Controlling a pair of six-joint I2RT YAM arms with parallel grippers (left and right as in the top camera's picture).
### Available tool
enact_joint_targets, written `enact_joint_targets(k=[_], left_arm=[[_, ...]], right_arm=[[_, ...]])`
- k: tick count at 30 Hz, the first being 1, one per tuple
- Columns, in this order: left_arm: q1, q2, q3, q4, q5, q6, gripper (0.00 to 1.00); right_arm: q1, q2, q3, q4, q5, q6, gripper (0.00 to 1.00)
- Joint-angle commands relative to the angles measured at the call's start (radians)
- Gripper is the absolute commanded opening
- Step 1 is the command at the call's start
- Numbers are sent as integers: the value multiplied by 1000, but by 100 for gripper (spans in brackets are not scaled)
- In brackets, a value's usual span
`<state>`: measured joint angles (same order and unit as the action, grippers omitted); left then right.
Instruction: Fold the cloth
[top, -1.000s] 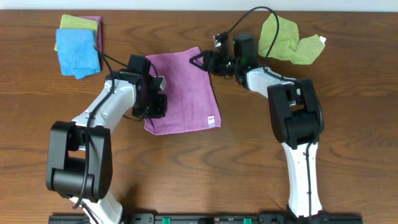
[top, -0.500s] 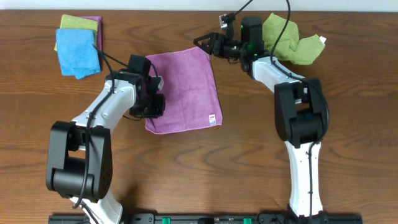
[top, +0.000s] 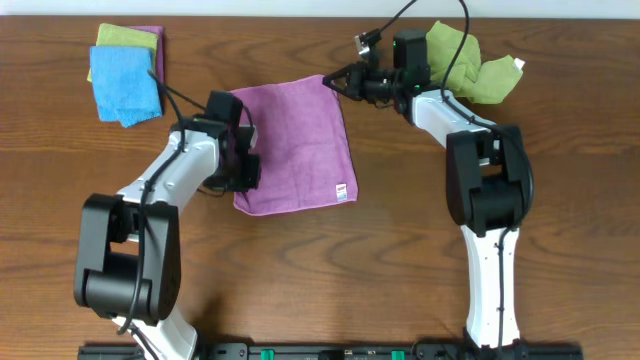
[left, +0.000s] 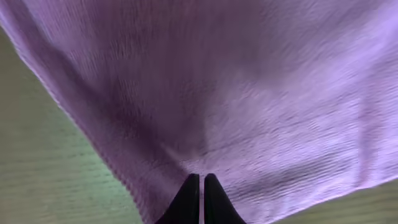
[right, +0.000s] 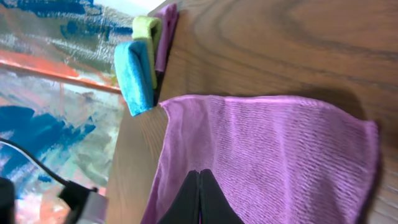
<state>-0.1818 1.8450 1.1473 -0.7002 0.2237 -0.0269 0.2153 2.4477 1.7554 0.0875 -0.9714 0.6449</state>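
Observation:
My right gripper is shut and empty above the cloth's far right corner (top: 324, 78) (right: 369, 132), and the cloth's edge is raised above a dark shadow, so the gripper will tilt downward and press the cloth near that corner onto the tabletop to smooth it out.
The purple cloth (top: 295, 140) lies spread in the middle of the table, its far right corner raised, its white tag (top: 341, 190) at the near right corner. My left gripper (top: 247, 165) is at the cloth's left edge near the front corner. In the left wrist view its tips (left: 201, 178) are shut on the cloth (left: 249, 93), which puckers there. My right gripper (top: 333, 82) is at the far right corner. In the right wrist view it (right: 200, 174) is shut on the cloth (right: 280, 149), which stretches away beyond it.
A stack of folded cloths sits at the far left, a blue cloth (top: 122, 82) in front of a green one (top: 127, 37); both show in the right wrist view too (right: 134, 74). A crumpled light-green cloth (top: 465, 62) lies at the far right, behind the right arm.
My right gripper was already shut on the cloth's far right corner, and has shifted a little toward the back and right. The left gripper has moved a little to the left.

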Motion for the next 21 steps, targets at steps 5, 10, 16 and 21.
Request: enact_joint_targets(k=[5, 10, 16, 21], left_arm=[[-4, 14, -59, 20, -53, -34, 6], [-4, 14, -69, 16, -100, -47, 6], [-4, 14, -72, 18, -106, -53, 6], [-4, 14, -72, -31, -208, -56, 6]], right_arm=[[17, -29, 235, -304, 111, -233, 2], [47, -31, 452, -690, 468, -497, 1], [116, -21, 478, -758, 689, -606, 2], [145, 27, 475, -764, 732, -616, 1]])
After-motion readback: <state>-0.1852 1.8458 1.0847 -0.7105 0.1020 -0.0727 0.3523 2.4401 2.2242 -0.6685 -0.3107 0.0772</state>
